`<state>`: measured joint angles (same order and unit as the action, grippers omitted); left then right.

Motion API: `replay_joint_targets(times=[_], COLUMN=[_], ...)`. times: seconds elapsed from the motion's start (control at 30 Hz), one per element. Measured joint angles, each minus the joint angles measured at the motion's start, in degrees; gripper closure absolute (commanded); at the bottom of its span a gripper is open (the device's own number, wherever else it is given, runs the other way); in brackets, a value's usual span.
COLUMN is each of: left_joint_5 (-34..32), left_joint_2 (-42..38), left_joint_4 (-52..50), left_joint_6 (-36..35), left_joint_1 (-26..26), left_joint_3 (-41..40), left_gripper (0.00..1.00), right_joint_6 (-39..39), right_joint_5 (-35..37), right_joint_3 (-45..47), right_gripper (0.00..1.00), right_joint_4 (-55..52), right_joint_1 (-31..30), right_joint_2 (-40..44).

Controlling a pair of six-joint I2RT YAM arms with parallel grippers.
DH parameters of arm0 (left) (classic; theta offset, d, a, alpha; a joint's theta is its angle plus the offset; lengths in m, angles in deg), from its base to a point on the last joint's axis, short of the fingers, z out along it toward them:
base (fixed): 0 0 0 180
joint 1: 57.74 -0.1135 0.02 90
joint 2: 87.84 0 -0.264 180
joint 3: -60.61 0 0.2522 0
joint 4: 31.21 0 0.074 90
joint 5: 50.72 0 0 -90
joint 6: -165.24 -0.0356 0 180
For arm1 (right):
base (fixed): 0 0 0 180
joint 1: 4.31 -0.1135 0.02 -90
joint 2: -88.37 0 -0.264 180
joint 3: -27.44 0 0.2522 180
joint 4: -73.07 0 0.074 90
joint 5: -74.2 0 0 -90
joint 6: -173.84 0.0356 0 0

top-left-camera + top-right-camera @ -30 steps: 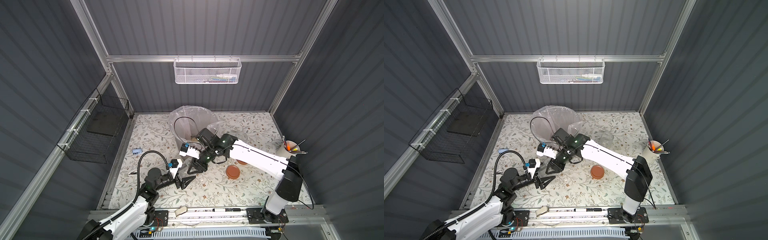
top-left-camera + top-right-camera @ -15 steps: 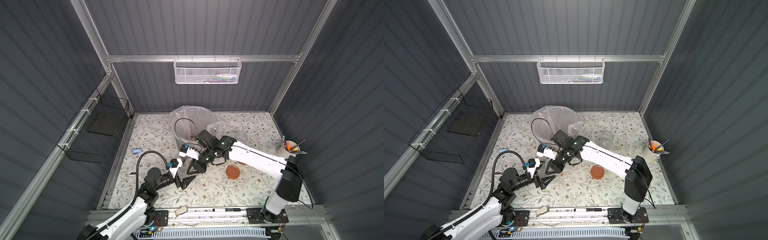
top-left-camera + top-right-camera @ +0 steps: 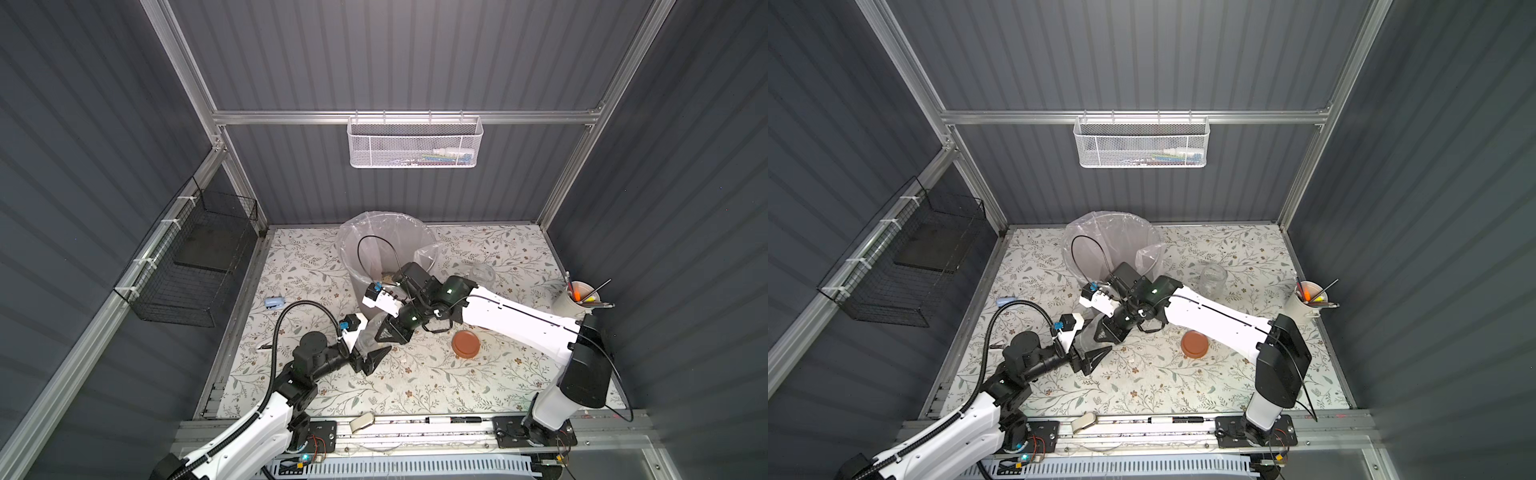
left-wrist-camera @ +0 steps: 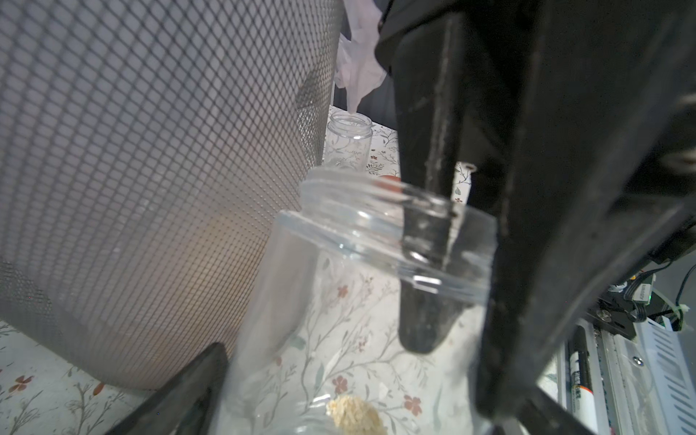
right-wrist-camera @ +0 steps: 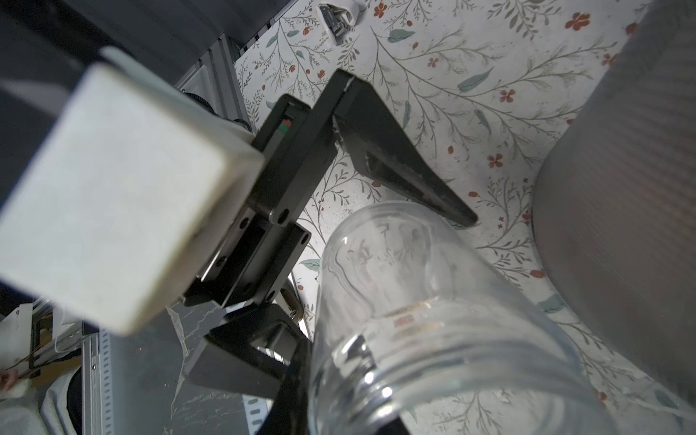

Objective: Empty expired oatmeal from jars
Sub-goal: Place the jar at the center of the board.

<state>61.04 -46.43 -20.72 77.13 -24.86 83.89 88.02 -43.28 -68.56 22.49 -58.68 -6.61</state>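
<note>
I need to move my right gripper away from my left gripper and down next to let go of the jar's rim, because the open tabletop (image 3: pixel 455 327) beside the orange lid is lower that way.
A clear open jar (image 3: pixel 366 336) lies tilted in front of the bin, mouth toward the right arm. My left gripper (image 3: pixel 368 353) is shut on its body, one finger (image 5: pixel 406 177) along the side. In the left wrist view a small clump of oatmeal (image 4: pixel 356 414) rests at the jar's (image 4: pixel 339 301) bottom. My right gripper (image 3: pixel 384 332) is shut on the jar's rim, with one finger (image 4: pixel 425 263) inside the mouth and the other outside. A second jar (image 3: pixel 482 272), open with nothing visible inside, stands at the back right. More oatmeal (image 3: pixel 388 275) lies in the bin.
The grey mesh bin (image 3: pixel 361 286) with clear liner stands just behind both grippers. An orange lid (image 3: pixel 465 344) lies flat to the right of them. A white cup with pens (image 3: pixel 579 297) stands at the right edge. A marker (image 3: pixel 451 419) lies on the front rail.
My right gripper has stayed beside the jar in my left gripper and has shut on its rim. The left arm has barely moved.
</note>
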Motion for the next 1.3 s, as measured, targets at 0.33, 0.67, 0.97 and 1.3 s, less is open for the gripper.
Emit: replay_joint_targets(times=[0.33, 0.67, 0.97, 1.3], left_joint_5=[-9.73, -16.11, -25.46, -32.74], left_joint_2=[0.22, -0.39, 1.16, 1.07], left_joint_4=[-1.11, -7.19, -14.97, -20.59], left_joint_6=[3.54, 3.93, 3.93, 3.1], left_joint_1=[-2.03, -2.03, -2.03, -2.03], left_joint_3=[0.2, 3.93, 9.88, 12.52], left_gripper=[0.0, 0.0, 0.0, 0.0], right_joint_6=[5.14, 8.79, 8.44, 5.64], right_joint_5=[10.19, 15.54, 16.15, 13.6], right_joint_3=[2.58, 8.33, 15.87, 19.15], right_gripper=[1.0, 1.0, 1.0, 1.0], right_joint_4=[-3.89, -7.48, -6.8, -1.68], right_joint_1=[2.51, 6.4, 16.09, 25.35], right_joint_2=[2.47, 4.68, 11.17, 7.52])
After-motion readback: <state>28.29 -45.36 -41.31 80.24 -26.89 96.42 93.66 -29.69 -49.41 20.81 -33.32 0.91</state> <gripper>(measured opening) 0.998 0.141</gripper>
